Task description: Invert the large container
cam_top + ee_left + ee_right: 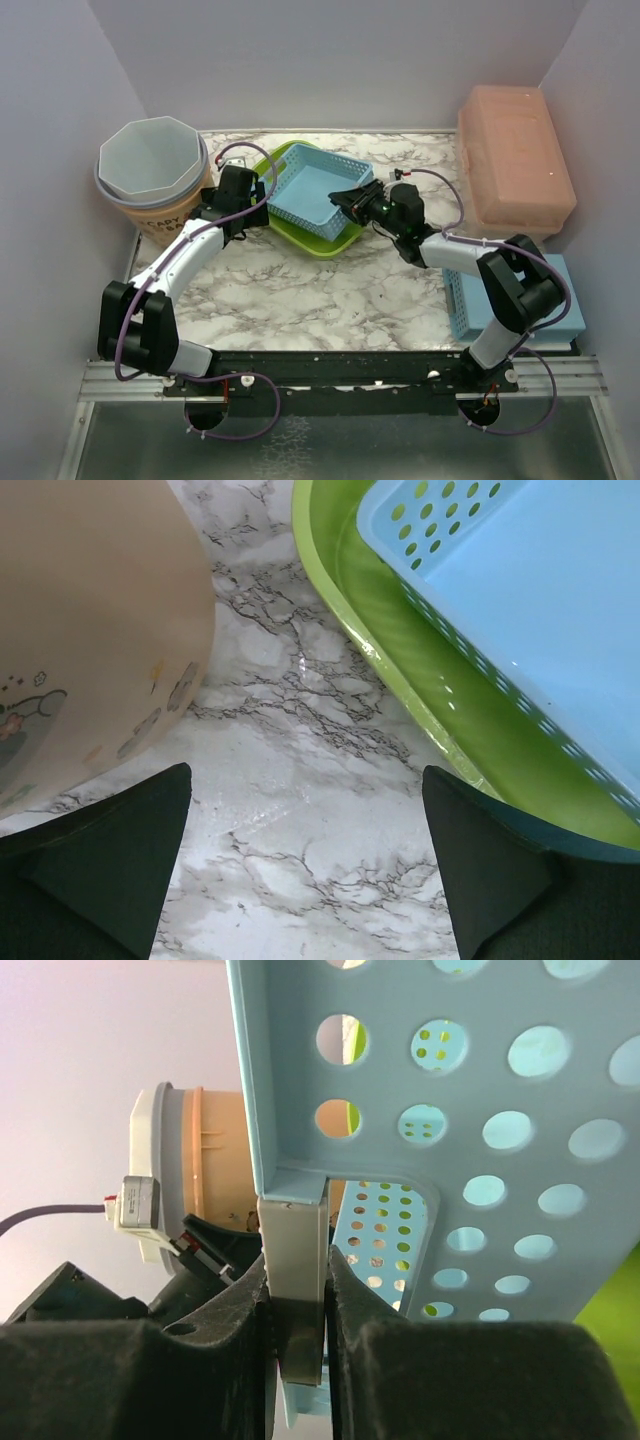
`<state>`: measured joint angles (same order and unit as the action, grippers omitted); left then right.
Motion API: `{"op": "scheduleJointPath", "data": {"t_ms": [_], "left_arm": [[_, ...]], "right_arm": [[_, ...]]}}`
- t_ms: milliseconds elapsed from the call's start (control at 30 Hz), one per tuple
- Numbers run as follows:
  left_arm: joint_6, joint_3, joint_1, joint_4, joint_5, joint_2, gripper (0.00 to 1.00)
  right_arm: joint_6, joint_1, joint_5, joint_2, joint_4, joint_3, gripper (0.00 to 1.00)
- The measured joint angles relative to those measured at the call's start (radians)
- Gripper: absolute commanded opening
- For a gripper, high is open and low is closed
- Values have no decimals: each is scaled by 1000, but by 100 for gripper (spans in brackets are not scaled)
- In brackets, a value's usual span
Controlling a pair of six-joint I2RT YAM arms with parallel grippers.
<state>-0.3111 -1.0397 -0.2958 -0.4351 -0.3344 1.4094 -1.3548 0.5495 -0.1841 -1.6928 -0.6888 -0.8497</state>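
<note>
The basket's opening faces up, so my right gripper should next lift the basket, turn it over, lower it onto the bare marble by the peach bin and then let it go.
The large container, a light blue perforated basket [310, 190] [480, 1110], sits tilted inside a lime green tray [325, 245] at the middle back of the marble table. My right gripper [347, 200] [297, 1280] is shut on the basket's right rim, one finger pressed on each side of the rim wall. To the left of the tray, my left gripper [260, 188] [305, 780] is open over bare marble, holding nothing. In the left wrist view the basket [520, 590] and the tray [400, 650] lie just to the gripper's right.
A tan bucket [150, 165] [90, 630] with a grey liner stands at the back left, close to my left gripper. A peach lidded bin [515, 160] stands at the back right. Another blue basket [520, 300] lies under my right arm. Walls enclose three sides.
</note>
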Motion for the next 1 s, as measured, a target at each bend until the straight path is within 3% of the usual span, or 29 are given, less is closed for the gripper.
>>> {"op": "scheduleJointPath", "data": {"t_ms": [467, 1000], "left_arm": [[-20, 1, 18, 1, 15, -34, 99], [36, 1, 72, -11, 2, -34, 99]], "right_arm": [[137, 0, 79, 172, 122, -1, 19], [302, 0, 208, 315, 390, -74, 20]]}}
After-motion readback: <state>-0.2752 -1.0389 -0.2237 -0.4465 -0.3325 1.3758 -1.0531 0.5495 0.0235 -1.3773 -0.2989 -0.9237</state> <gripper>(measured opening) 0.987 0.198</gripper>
